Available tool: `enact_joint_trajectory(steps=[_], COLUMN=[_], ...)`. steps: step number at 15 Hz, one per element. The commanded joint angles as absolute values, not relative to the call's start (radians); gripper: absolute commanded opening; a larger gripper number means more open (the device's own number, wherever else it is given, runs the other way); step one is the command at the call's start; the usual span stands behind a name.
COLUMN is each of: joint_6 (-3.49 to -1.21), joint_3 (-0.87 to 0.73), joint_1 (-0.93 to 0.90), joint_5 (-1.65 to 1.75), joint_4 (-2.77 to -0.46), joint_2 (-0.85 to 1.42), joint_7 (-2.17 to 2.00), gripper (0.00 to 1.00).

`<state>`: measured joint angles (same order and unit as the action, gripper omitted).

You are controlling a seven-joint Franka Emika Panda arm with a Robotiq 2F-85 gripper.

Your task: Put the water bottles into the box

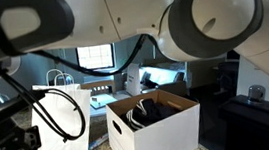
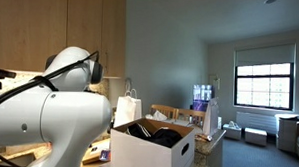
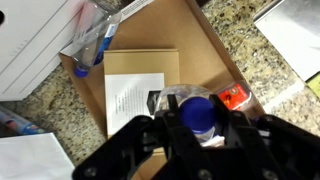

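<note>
My gripper goes up from the cardboard next, over the white carton's open top [image 1: 153, 110].
In the wrist view my gripper [image 3: 196, 108] is shut on a water bottle [image 3: 197, 117], seen end-on with its blue cap between the two black fingers [image 3: 170, 106]. It hangs over brown cardboard [image 3: 205, 45] that lies on a speckled counter; I cannot tell whether this is part of the box. A second clear water bottle [image 3: 95, 38] lies tilted at the cardboard's far left edge. The box [image 1: 166, 132] shows in both exterior views as a white carton [image 2: 137, 153] with dark items inside. My gripper is seen at the lower left of the first exterior view.
A white printed sheet [image 3: 135, 95] and a red-labelled item [image 3: 235, 98] lie on the cardboard beside the held bottle. A white paper bag [image 1: 64, 118] with handles stands next to the carton. The robot arm [image 2: 48, 120] fills much of both exterior views.
</note>
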<state>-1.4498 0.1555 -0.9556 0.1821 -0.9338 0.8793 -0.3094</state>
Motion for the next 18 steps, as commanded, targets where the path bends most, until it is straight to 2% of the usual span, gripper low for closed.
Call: enact_joint_trajectory(steps=[1,6,13,18], joint_6=[-1.443,-1.394,-1.435,-1.558], joint_3=[0.123,0.077,-0.017,-0.111], joint_1=[-0.94,-0.873,-0.779,-0.693], joint_5=[0.177,0.125,0.118,0.101], joint_4=[-1.088,-1.232,-1.458,-1.658], joint_2=[0.677,0.472,0.169,-0.055], joint_7=[-0.468,-0.632,-0.755,-0.733], gripper=[0.11,0.11,0.11,0.11])
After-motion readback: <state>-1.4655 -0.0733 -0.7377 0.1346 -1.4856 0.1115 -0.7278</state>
